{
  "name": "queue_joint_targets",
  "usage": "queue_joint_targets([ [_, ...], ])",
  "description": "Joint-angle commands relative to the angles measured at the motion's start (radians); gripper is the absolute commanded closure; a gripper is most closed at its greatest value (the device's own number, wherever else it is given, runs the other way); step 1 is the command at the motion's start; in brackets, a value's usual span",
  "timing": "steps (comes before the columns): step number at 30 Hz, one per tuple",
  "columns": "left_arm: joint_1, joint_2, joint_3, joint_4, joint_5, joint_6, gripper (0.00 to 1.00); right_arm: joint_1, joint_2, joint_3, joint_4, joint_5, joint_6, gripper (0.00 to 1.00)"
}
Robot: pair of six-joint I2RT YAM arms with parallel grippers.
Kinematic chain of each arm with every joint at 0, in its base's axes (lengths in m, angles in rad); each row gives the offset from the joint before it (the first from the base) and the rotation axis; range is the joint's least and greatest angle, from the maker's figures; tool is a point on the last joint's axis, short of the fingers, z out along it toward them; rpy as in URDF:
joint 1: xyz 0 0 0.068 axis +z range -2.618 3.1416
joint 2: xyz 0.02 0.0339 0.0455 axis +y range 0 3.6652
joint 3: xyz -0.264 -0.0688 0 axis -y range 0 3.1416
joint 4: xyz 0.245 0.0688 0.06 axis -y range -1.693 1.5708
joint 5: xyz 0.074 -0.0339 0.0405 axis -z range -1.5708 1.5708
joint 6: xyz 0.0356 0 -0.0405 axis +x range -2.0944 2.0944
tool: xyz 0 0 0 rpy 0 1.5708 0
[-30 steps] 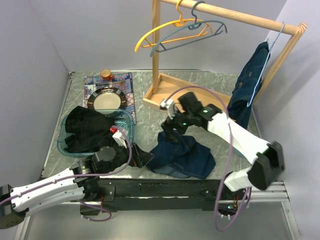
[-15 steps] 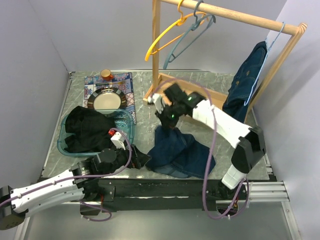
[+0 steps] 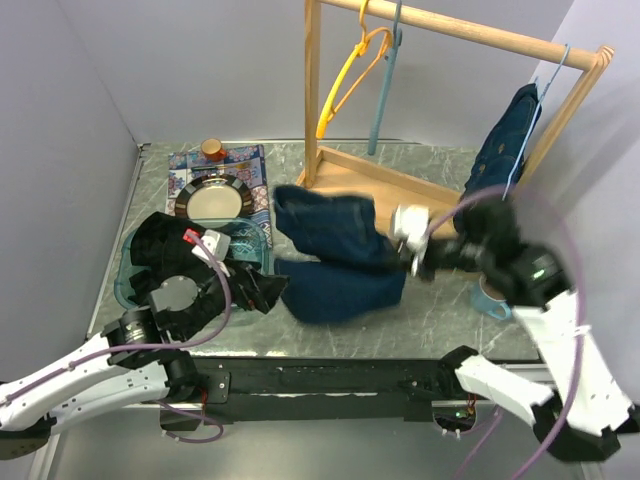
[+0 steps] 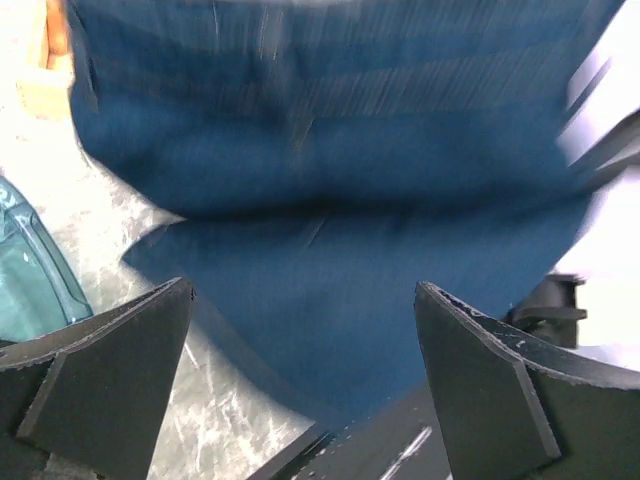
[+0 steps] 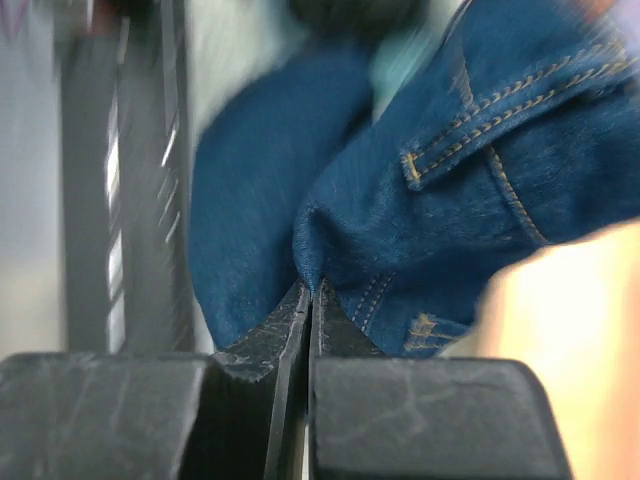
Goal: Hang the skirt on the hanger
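My left gripper moves outward and down onto the skirt's far corner (image 3: 288,207) next. Only my right gripper holds the skirt (image 3: 340,262), and its other end hangs loose.
The blue denim skirt (image 3: 340,262) hangs lifted above the table's middle, blurred, one end raised toward the rack. My right gripper (image 3: 418,258) holds its right edge. The right wrist view shows the jaws pressed together on a fold of the skirt (image 5: 420,200) at the right gripper (image 5: 310,292). My left gripper (image 3: 270,290) stands open just left of the skirt and grips nothing. In the left wrist view its fingers (image 4: 110,370) frame the skirt (image 4: 340,200), and the left gripper (image 4: 303,288) stays short of it. A yellow hanger (image 3: 345,75) and a grey-blue hanger (image 3: 383,90) hang on the rail.
A wooden rack (image 3: 312,100) with a tray base (image 3: 400,182) stands at the back. Another denim garment (image 3: 503,145) hangs at its right end. A teal bin (image 3: 128,292) holds black cloth (image 3: 165,250). A plate (image 3: 212,200) and an orange cup (image 3: 212,148) sit on a patterned mat.
My right gripper shut on the skirt, then swung right and lifted it off the table. Both free hangers swung to hang edge-on. My left arm shifted slightly up and left.
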Motion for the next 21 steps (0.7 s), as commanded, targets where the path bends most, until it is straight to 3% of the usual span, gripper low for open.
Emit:
queue_joint_targets([
  [1, 0.004, 0.076, -0.020, 0.002, 0.034, 0.009, 0.03, -0.010, -0.040, -0.491, 0.003, 0.150, -0.132, 0.95],
  [3, 0.006, 0.119, -0.040, 0.010, 0.071, -0.014, 0.03, -0.011, -0.054, -0.592, 0.024, 0.214, -0.148, 0.90],
  [6, 0.007, 0.187, -0.051, 0.016, 0.088, -0.046, 0.03, -0.034, -0.084, -0.667, 0.030, 0.314, -0.131, 0.62],
  [7, 0.007, 0.205, -0.046, 0.011, 0.088, -0.055, 0.03, -0.047, -0.097, -0.666, 0.032, 0.323, -0.125, 0.46],
  [10, 0.009, 0.268, -0.026, -0.005, 0.059, -0.052, 0.03, -0.082, -0.144, -0.631, 0.035, 0.297, -0.106, 0.27],
  [14, 0.050, 0.337, -0.005, 0.033, 0.053, -0.002, 0.03, -0.091, -0.150, -0.585, 0.126, 0.256, 0.023, 0.17],
  [17, 0.133, 0.415, 0.032, 0.083, 0.109, 0.099, 0.03, -0.093, -0.100, -0.540, 0.196, 0.274, 0.142, 0.15],
  [21, 0.344, 0.591, 0.139, 0.105, 0.241, 0.181, 0.03, -0.106, 0.032, -0.490, 0.231, 0.264, 0.288, 0.13],
])
